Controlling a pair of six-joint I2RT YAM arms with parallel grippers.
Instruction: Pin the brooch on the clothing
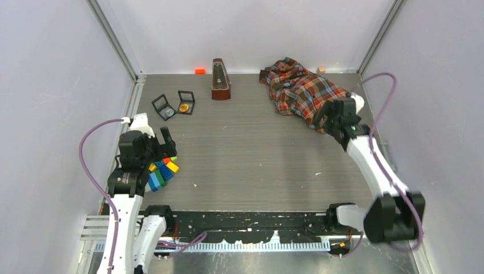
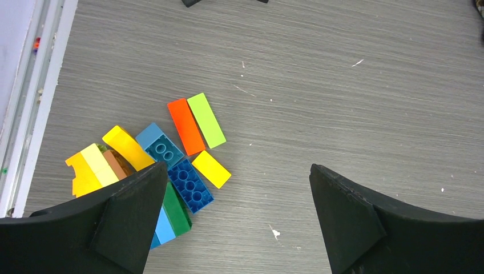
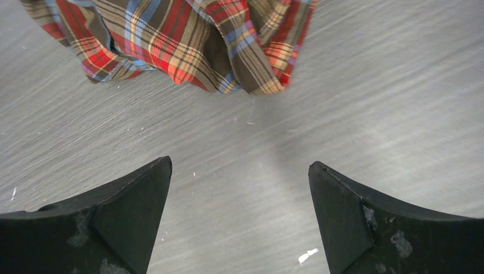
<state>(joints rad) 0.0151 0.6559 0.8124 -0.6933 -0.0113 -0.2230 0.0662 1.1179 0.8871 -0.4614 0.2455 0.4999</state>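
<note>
The shirt's near fold (image 1: pixel 319 129) (image 3: pixel 259 75) is below and outward from my right gripper, which is above bare table. My right gripper will move outward and down around the fold.
The plaid shirt (image 1: pixel 299 88) lies crumpled at the back right of the table; its near edge fills the top of the right wrist view (image 3: pixel 188 40). Two small open black cases stand at the back left, one (image 1: pixel 185 104) holding a gold round piece, the other (image 1: pixel 164 107) a silvery one. I cannot tell which is the brooch. My right gripper (image 1: pixel 328 118) (image 3: pixel 240 165) is open and empty over bare table, just short of the shirt's edge. My left gripper (image 1: pixel 166 140) (image 2: pixel 237 171) is open and empty, high at the left over loose toy bricks.
A pile of coloured toy bricks (image 1: pixel 162 171) (image 2: pixel 188 137) lies by my left gripper. A brown metronome (image 1: pixel 220 80) stands at the back middle, with a small orange block (image 1: pixel 200 71) beside it and a tan block (image 1: pixel 321 69) behind the shirt. Walls enclose three sides.
</note>
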